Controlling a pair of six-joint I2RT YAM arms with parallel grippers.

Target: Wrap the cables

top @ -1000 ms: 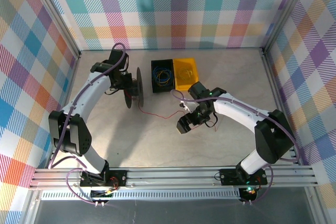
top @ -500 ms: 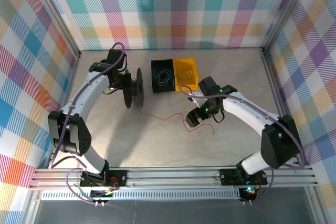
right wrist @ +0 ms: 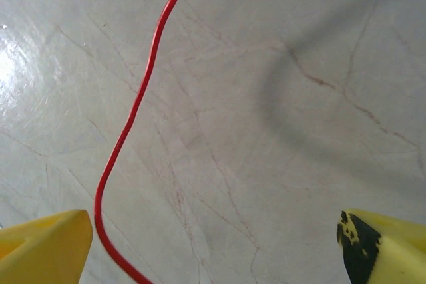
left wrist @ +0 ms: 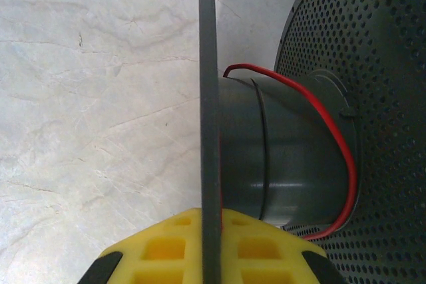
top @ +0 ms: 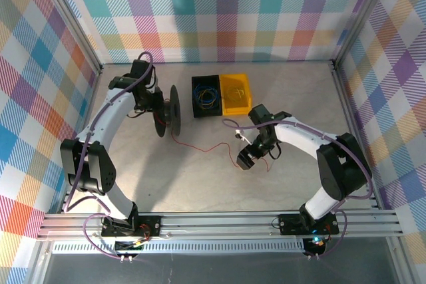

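Observation:
My right gripper should next move back toward the base and close on the red cable's curve (top: 236,165) (right wrist: 112,251), because the curve is back of the gripper's middle, beside one finger.
My left gripper (top: 158,107) is shut on the thin front flange (left wrist: 210,131) of the black spool (top: 168,111), its yellow pads (left wrist: 163,247) clamped on either side of the flange edge. A red cable (left wrist: 341,144) loops once around the spool's grey core (left wrist: 286,157). From the spool the cable (top: 203,147) trails right across the table to my right gripper (top: 247,160). That gripper (right wrist: 216,251) is open just above the table. The cable (right wrist: 136,108) passes between its yellow fingertips (right wrist: 46,247), close to the left one and touching neither.
A black bin (top: 198,109) with coloured cable loops and a yellow bin (top: 247,95) stand side by side behind the cable. Metal frame posts and plaid walls close in the table on three sides.
My right gripper has swung right and turned over the cable, whose slack has shifted with it. My left arm has drawn back slightly with the spool.

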